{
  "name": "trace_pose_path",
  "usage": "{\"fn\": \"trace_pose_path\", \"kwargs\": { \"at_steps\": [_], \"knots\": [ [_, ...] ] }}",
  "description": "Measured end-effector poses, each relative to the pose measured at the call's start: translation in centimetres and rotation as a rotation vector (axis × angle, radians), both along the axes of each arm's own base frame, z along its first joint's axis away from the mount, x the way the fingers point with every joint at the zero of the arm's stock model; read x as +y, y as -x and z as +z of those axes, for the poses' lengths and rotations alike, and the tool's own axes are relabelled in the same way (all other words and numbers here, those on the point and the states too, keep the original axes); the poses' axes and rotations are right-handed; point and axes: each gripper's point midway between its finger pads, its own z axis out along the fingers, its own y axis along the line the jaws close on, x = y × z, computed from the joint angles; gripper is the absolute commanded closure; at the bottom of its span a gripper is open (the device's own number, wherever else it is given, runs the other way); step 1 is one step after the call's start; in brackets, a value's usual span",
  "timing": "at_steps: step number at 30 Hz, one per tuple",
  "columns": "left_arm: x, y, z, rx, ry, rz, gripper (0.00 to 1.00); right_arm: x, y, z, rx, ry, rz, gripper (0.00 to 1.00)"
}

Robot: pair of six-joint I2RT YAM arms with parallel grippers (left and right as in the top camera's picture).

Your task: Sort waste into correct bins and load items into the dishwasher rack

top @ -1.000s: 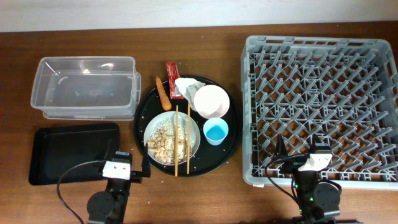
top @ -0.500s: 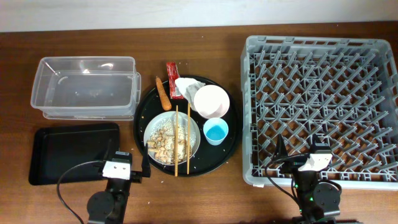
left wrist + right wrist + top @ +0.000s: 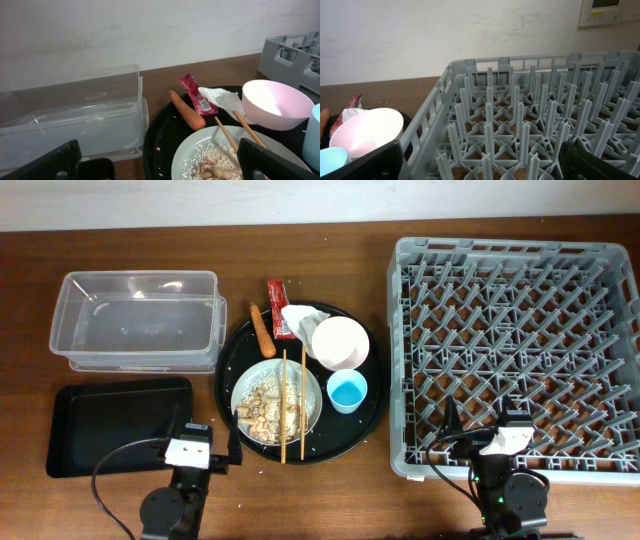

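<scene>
Next, my left gripper swings to the right in the overhead view past the rice bowl and tips down onto the blue cup's rim (image 3: 332, 385) (image 3: 313, 113), since the cup's opening faces up.
On the round black tray (image 3: 368, 395) lie a red wrapper (image 3: 279, 308), a white tissue (image 3: 298, 317), a carrot stick (image 3: 262, 330), a small pink bowl (image 3: 340, 342), a blue cup (image 3: 348, 391) and a wider bowl of rice scraps (image 3: 262, 402) with two chopsticks (image 3: 284, 405) across it. The clear tub (image 3: 135, 320) and black rectangular tray (image 3: 115, 425) sit to the left. The grey rack (image 3: 515, 345) is to the right. My left gripper (image 3: 160, 165) is open and empty just short of the rice bowl (image 3: 225, 155). My right gripper (image 3: 480, 160) is open at the rack's near edge (image 3: 530, 120).
The left wrist view shows the tub (image 3: 75, 120), carrot (image 3: 187, 110), wrapper (image 3: 196, 97) and small bowl (image 3: 277, 102) ahead. The right wrist view shows the small bowl (image 3: 367, 130) left of the rack wall. A pale wall runs behind the table.
</scene>
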Motion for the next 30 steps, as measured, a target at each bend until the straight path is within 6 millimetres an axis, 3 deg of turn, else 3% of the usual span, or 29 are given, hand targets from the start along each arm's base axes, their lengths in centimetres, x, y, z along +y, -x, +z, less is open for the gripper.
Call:
{"fn": "trace_pose_path", "kwargs": {
  "at_steps": [6, 9, 10, 12, 14, 16, 17, 19, 21, 25, 27, 28, 30],
  "knots": [
    [-0.2, 0.0, 0.4, -0.017, 0.003, -0.012, 0.01, 0.0, 0.0, 0.0, 0.0, -0.001, 0.001, 0.02],
    [-1.8, 0.2, 3.5, -0.146, 0.023, -0.103, 0.01, 1.4, 0.0, 0.6, -0.026, -0.007, 0.08, 0.02],
    [-2.4, 0.5, 5.1, -0.214, 0.033, -0.143, 0.01, 2.5, 0.1, 2.2, -0.094, -0.011, 0.143, 0.02],
    [-3.0, 1.2, 7.5, -0.306, 0.048, -0.187, 0.01, 3.9, 0.5, 3.6, -0.14, -0.012, 0.226, 0.02],
    [-3.3, 1.7, 8.9, -0.322, 0.054, -0.204, 0.01, 4.3, 0.9, 4.4, -0.116, -0.012, 0.253, 0.02],
    [-3.0, 2.2, 11.2, -0.304, 0.059, -0.194, 0.01, 4.4, 1.6, 6.7, -0.097, -0.012, 0.265, 0.02],
    [-2.7, 2.5, 12.8, -0.279, 0.061, -0.182, 0.01, 4.5, 2.0, 8.5, -0.079, -0.014, 0.27, 0.02],
    [-2.4, 2.6, 14.8, -0.213, 0.058, -0.161, 0.01, 4.5, 2.4, 10.1, 0.005, -0.019, 0.272, 0.02],
    [-2.3, 1.4, 17.4, -0.109, 0.053, -0.143, 0.01, 4.6, 1.6, 11.5, 0.129, -0.024, 0.274, 0.02],
    [-2.6, -1.6, 16.8, 0.245, 0.026, -0.129, 0.01, 5.0, -1.6, 13.5, 0.394, -0.04, 0.276, 0.02],
    [-3.0, -2.4, 16.4, 0.37, 0.018, -0.137, 0.01, 5.3, -3.1, 14.4, 0.465, -0.046, 0.281, 0.02],
    [-3.8, -3.8, 16.4, 0.481, 0.022, -0.171, 0.01, 6.0, -5.0, 16.3, 0.462, -0.055, 0.312, 0.02],
    [-4.6, -4.4, 15.6, 0.557, 0.038, -0.205, 0.01, 7.1, -5.7, 16.5, 0.49, -0.078, 0.374, 0.02]
  ]
}}
